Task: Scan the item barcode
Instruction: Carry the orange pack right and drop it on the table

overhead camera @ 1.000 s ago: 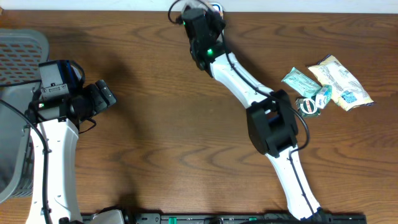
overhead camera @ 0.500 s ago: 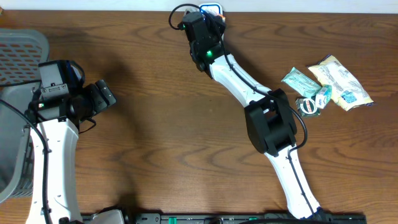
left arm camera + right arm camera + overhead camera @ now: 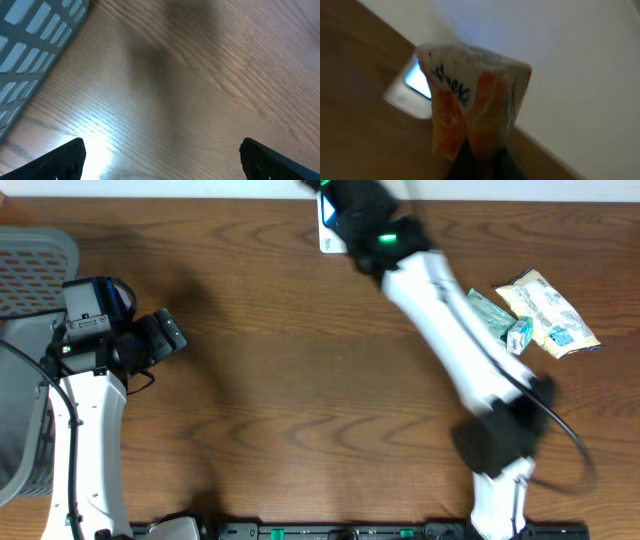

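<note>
The bare wood by the snack packets is free, so my right gripper should swing back and to the right in the overhead view and release the pack (image 3: 470,95) there.
In the right wrist view, an orange and white tissue pack (image 3: 470,95) sticks up from my right gripper (image 3: 482,157), which is shut on its lower end. Just behind the pack lies a white scanner with a glowing blue window (image 3: 412,85), at the table's far edge. The overhead view shows the scanner (image 3: 330,228) beside the blurred right gripper (image 3: 345,198); the pack itself is not clear there. My left gripper (image 3: 172,336) hangs open over bare wood at the left, its dark fingertips (image 3: 65,160) wide apart with nothing between them.
A grey slatted basket (image 3: 30,270) stands at the left edge, and its corner (image 3: 35,45) shows in the left wrist view. Several snack packets (image 3: 545,310) lie at the right, one green packet (image 3: 488,310) partly under the right arm.
The right arm has swung fast and is blurred; its elbow moved right and toward the near edge. The scanner now shows left of the gripper. The left arm has not moved.
</note>
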`<state>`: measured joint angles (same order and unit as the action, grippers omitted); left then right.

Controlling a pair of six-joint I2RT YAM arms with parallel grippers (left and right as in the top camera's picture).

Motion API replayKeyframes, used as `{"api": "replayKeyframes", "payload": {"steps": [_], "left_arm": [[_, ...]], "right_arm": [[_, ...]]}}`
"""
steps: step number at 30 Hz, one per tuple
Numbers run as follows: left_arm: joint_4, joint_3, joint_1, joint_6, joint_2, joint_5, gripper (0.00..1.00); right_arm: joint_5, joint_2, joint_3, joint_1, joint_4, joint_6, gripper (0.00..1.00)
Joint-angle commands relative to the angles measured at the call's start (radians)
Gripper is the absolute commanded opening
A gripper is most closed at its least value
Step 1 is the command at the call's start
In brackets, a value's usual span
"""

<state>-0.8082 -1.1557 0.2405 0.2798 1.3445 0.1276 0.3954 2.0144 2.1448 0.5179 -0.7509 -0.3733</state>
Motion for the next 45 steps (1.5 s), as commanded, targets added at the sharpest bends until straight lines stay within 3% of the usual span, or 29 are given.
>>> {"api": "replayKeyframes", "payload": {"steps": [1,3,8,11,17,24,27,33,39,44,45], "left_arm": [[-0.003,-0.020,0.003,-0.017,-0.006,-0.009,0.98],[-0.003,-0.020,0.003,-0.018,-0.006,-0.009,0.98],[-0.003,-0.020,0.003,-0.018,-0.006,-0.009,0.98],[-0.003,-0.020,0.003,-0.018,-0.006,-0.009,0.98],[-0.003,-0.020,0.003,-0.018,-0.006,-0.009,0.98],[-0.003,-0.020,0.003,-0.018,-0.006,-0.009,0.97],[-0.003,-0.020,0.003,-0.018,-0.006,-0.009,0.98],[-0.003,-0.020,0.003,-0.018,-0.006,-0.009,0.98],[-0.003,-0.020,0.003,-0.018,-0.006,-0.009,0.98],[-0.003,-0.020,0.003,-0.018,-0.006,-0.009,0.98],[-0.003,-0.020,0.003,-0.017,-0.006,-0.009,0.98]], "right_arm": [[-0.257,-0.172,0.011,-0.073,-0.154,0.401,0.01],[-0.259,-0.253,0.011,-0.135,-0.312,0.554,0.01],[-0.256,-0.322,0.011,-0.335,-0.637,0.745,0.01],[-0.256,-0.287,-0.033,-0.447,-0.756,0.763,0.02],[-0.229,-0.249,-0.198,-0.517,-0.721,0.763,0.05],[-0.229,-0.246,-0.513,-0.569,-0.520,0.763,0.05],[-0.229,-0.246,-0.623,-0.587,-0.433,0.762,0.12],[-0.229,-0.253,-0.654,-0.602,-0.392,0.749,0.51],[-0.254,-0.349,-0.558,-0.591,-0.508,0.686,0.54],[-0.305,-0.607,-0.510,-0.543,-0.526,0.647,0.55],[-0.305,-0.669,-0.509,-0.531,-0.523,0.646,0.68]]}}
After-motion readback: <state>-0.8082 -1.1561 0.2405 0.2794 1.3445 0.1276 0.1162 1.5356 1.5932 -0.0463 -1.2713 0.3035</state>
